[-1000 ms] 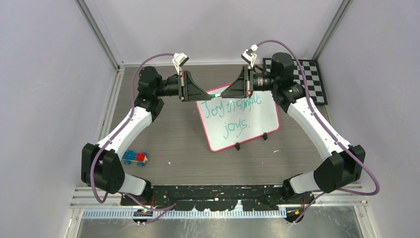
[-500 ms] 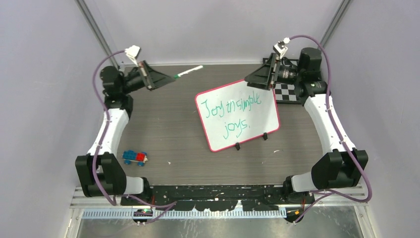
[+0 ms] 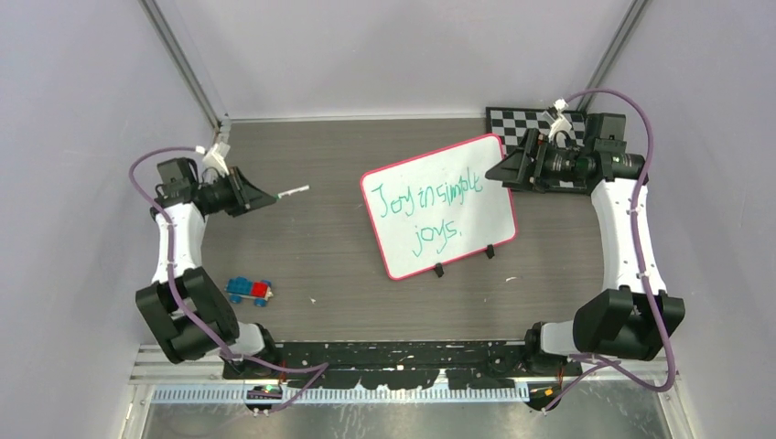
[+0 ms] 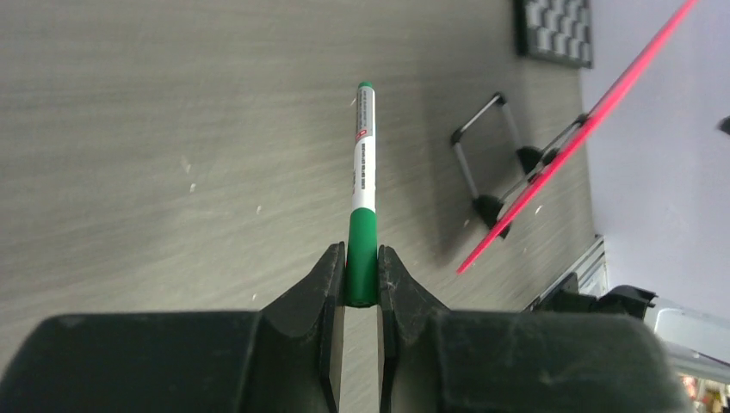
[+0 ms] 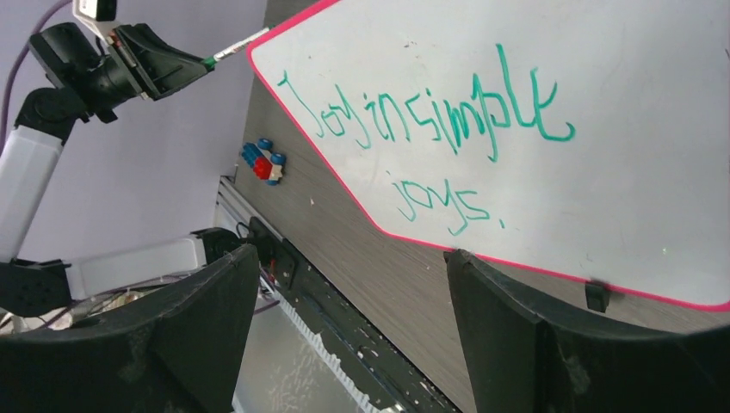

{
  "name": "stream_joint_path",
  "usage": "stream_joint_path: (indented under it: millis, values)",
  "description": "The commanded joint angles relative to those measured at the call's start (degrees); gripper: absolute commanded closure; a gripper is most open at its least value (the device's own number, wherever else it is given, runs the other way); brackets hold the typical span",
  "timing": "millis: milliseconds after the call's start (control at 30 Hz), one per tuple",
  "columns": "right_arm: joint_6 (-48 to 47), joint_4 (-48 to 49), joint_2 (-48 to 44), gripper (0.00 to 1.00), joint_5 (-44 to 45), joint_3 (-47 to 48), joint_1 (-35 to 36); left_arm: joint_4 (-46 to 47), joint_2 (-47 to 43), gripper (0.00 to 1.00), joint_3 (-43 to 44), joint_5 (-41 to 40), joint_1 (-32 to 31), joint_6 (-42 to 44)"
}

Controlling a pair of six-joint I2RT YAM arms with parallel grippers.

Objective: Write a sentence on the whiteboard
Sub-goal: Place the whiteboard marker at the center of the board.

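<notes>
The green sentence is complete, so I should move my left gripper down and toward the whiteboard (image 3: 439, 206) to release the marker on the bare tabletop short (image 3: 319, 227) of it.
The whiteboard (image 3: 439, 206) stands tilted on the table, pink-rimmed, with two black clips at its lower edge. The sentence (image 3: 430, 197) is written on it in green, in two lines; the right wrist view shows the lettering (image 5: 430, 120) clearly on the board (image 5: 620, 172). My left gripper (image 3: 273, 198) is well left of the board, shut on the green end of a white and green marker (image 4: 364, 163), which points toward the board. My right gripper (image 3: 494, 171) hovers by the board's upper right corner, open (image 5: 353, 258) with nothing between its fingers.
A black-and-white checkered board (image 3: 512, 119) lies at the back right, behind the right gripper. A blue and red toy block car (image 3: 250, 291) sits near the front left. The left wrist view shows the whiteboard's wire stand (image 4: 482, 163). Walls enclose the table on three sides.
Both grippers have pulled apart from above the board's top edge. The left arm swung left and nearer with the marker. The right gripper opened and swung right.
</notes>
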Motion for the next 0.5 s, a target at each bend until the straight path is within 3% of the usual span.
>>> stream_joint_path:
  millis: [0, 267, 467]
  values:
    - [-5.51, -3.93, -3.14, 0.15, 1.92, -0.84, -0.75, -3.36, 3.0, 1.0, -4.9, -5.89, -0.33, 9.4]
    - [-5.09, -4.11, -3.16, 0.15, 1.71, -1.88, -0.76, 11.12, 13.03, 0.97, -8.9, -8.1, -2.43, -1.58]
    - [-5.62, -4.37, -3.68, 0.15, 2.14, -2.9, -0.71, 14.96, 18.62, 0.92, -9.13, -10.97, -4.67, -2.43]
